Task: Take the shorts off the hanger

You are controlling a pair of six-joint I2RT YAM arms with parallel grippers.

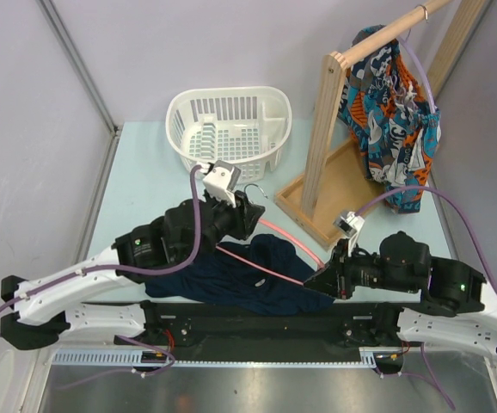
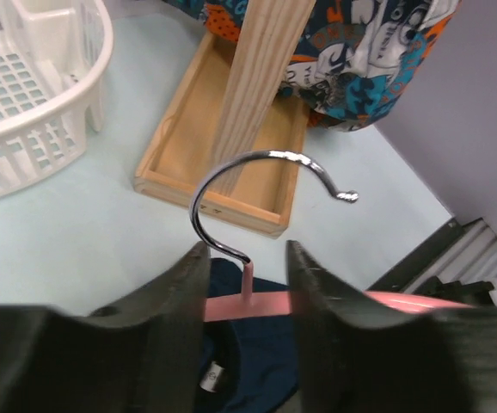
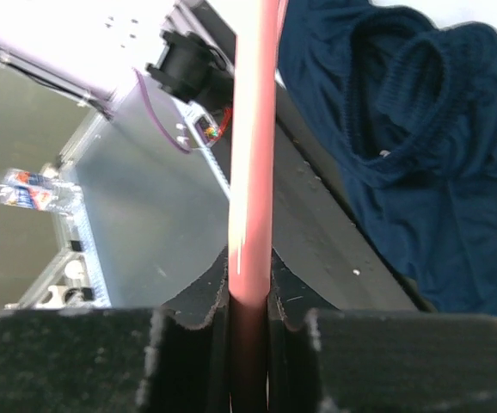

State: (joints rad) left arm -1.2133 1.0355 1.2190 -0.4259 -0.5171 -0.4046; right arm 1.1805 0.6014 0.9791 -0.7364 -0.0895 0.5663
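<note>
I will next lift the pink hanger in my right gripper up and outward to the wooden rod's bare near end (image 1: 363, 52), hook it there and let go.
The shorts (image 1: 392, 112), with a teal, orange, white and black print, hang on the lavender hanger (image 1: 422, 73) from the wooden rod at the back right. Their lower part shows in the left wrist view (image 2: 360, 60). Neither gripper is near them. My left gripper (image 1: 250, 215) is open, its fingers on either side of a pink hanger's neck (image 2: 248, 284) below its metal hook (image 2: 266, 185). My right gripper (image 1: 322, 280) is shut on the pink hanger's bar (image 3: 253, 129) at the near end.
A plain dark navy garment (image 1: 248, 280) lies on the table under the pink hanger (image 1: 270, 268). A white plastic basket (image 1: 229, 125) stands at the back. The wooden rack's post (image 1: 326, 138) rises from its tray base (image 1: 317, 202) right of the basket.
</note>
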